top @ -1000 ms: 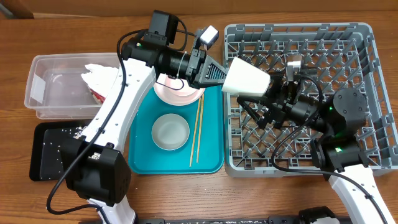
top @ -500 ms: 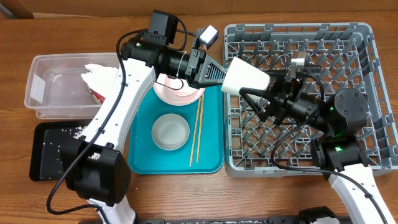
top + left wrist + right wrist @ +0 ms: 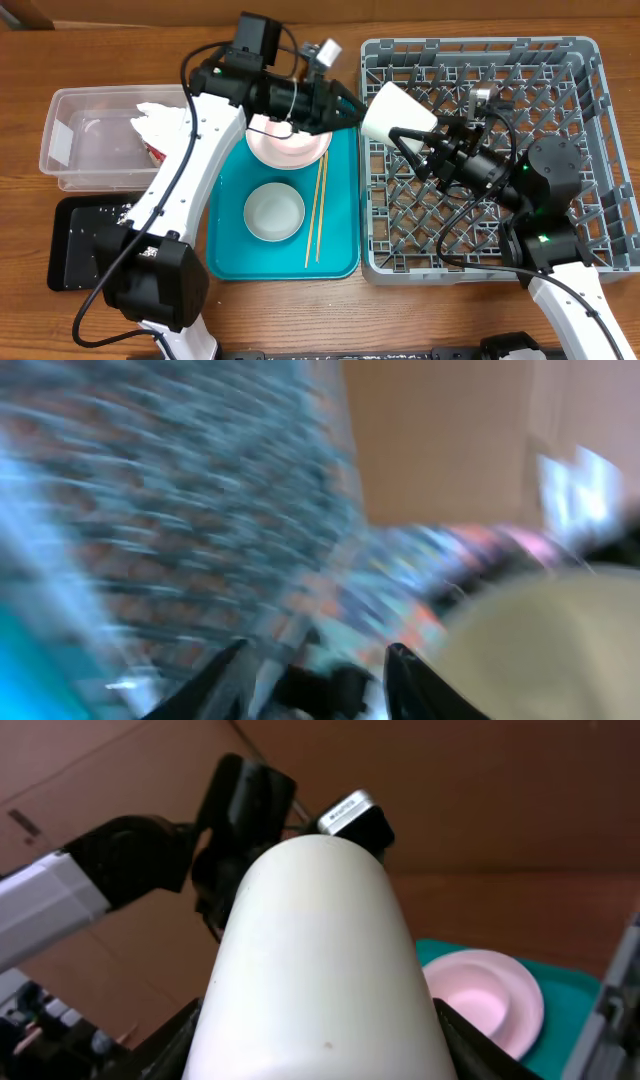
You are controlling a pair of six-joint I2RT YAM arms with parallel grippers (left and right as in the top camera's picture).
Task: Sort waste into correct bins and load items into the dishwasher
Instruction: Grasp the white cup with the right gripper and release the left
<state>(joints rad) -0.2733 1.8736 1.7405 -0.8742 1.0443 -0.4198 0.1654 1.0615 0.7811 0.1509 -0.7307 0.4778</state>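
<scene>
My right gripper should next move outward and then down to the rack's far corner by the teal tray (image 3: 340, 262). It should let go of the small white cup there, where the rack's wires are empty.
My right gripper (image 3: 412, 133) is shut on the small white cup (image 3: 397, 113) and holds it tilted above the left edge of the grey dish rack (image 3: 560, 60). In the right wrist view the cup (image 3: 315, 950) fills the middle, with a black finger on each side of it. My left gripper (image 3: 347, 106) is open and empty just left of the cup. Its wrist view is blurred; its fingers (image 3: 232, 672) stand apart. The pink plate (image 3: 288, 142), one whitish bowl (image 3: 274, 212) and the chopsticks (image 3: 318, 210) lie on the teal tray (image 3: 340, 262).
The clear tub (image 3: 95, 140) at the left holds the crumpled napkin (image 3: 160, 118) and the red-and-white wrapper (image 3: 154, 152). The black tray (image 3: 75, 250) below it holds scattered rice grains (image 3: 112, 213). The pink plate also shows in the right wrist view (image 3: 485, 995).
My left gripper has turned and drawn slightly back from the cup. My right gripper has closed on the cup and moved a little toward the back, over the rack's edge.
</scene>
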